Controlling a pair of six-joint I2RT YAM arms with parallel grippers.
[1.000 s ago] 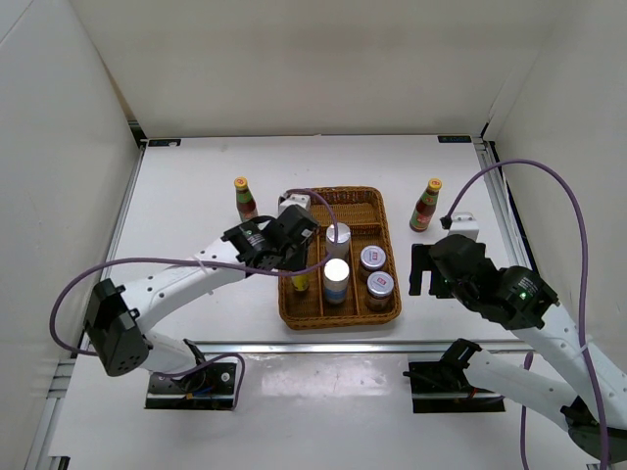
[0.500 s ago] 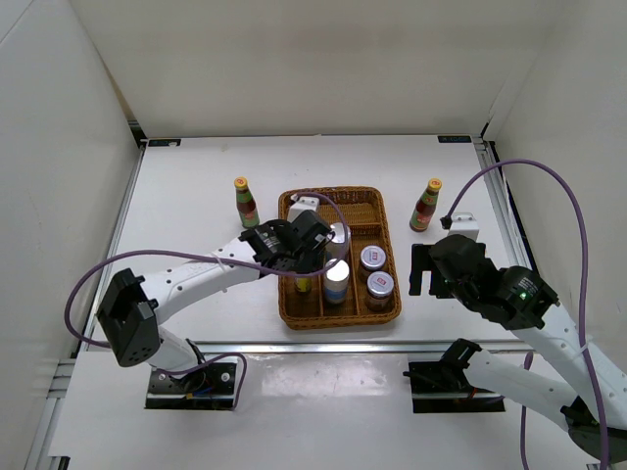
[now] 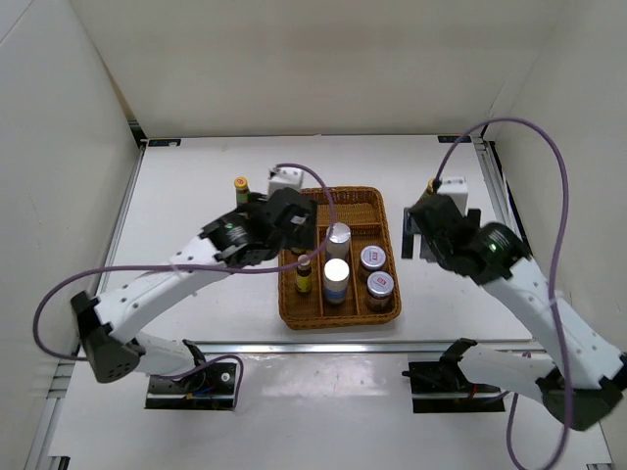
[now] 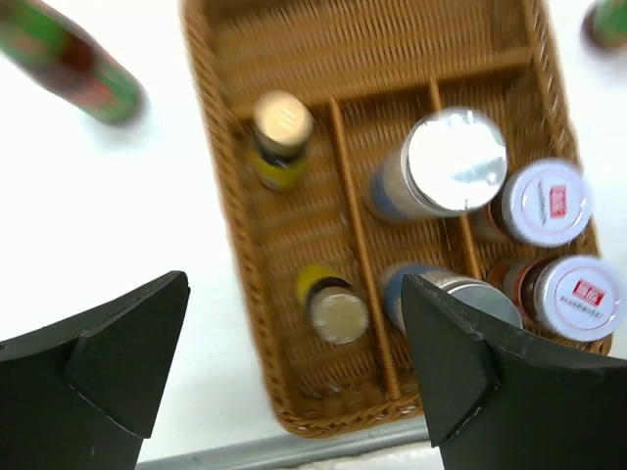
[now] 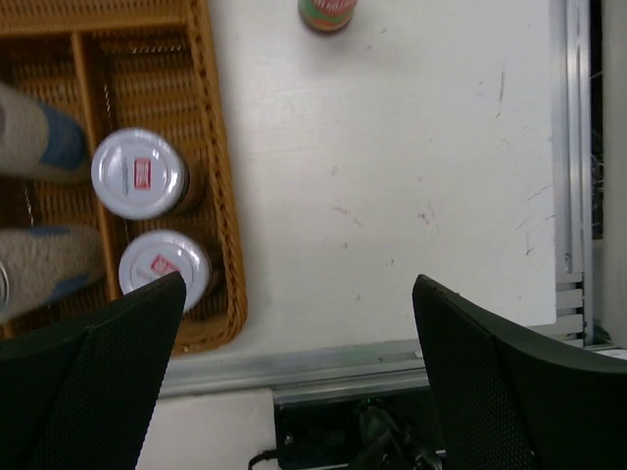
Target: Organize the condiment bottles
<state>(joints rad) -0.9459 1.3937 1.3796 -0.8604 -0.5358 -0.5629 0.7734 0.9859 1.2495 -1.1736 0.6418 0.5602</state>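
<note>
The slim sauce bottle (image 3: 430,186) still stands outside the tray. Its yellow-capped top comes next, as my right gripper moves outward and closes around it.
The condiment bottles are mostly in the wicker tray (image 3: 388,294). Two tiny yellow-labelled brown bottles (image 4: 281,137) (image 4: 336,308) stand in its left compartment. Two tall silver-lidded jars (image 4: 451,162) (image 3: 336,274) fill the middle. Two short jars (image 5: 140,173) (image 5: 165,266) sit on the right. One slim sauce bottle (image 3: 241,186) stands on the table left of the tray, another (image 5: 328,12) to its right. My left gripper (image 4: 294,294) hovers open above the tray's left compartment, holding nothing. My right gripper (image 5: 299,289) is open over bare table right of the tray.
The tray's wide far compartment (image 4: 372,44) holds nothing. A metal rail (image 5: 392,357) runs along the table's near edge. White walls enclose the table on three sides. My right arm (image 3: 480,250) covers most of the right sauce bottle from above.
My left gripper opened, let go of the near tiny brown bottle in the left compartment and rose back. My right arm swung farther back, toward the right sauce bottle.
</note>
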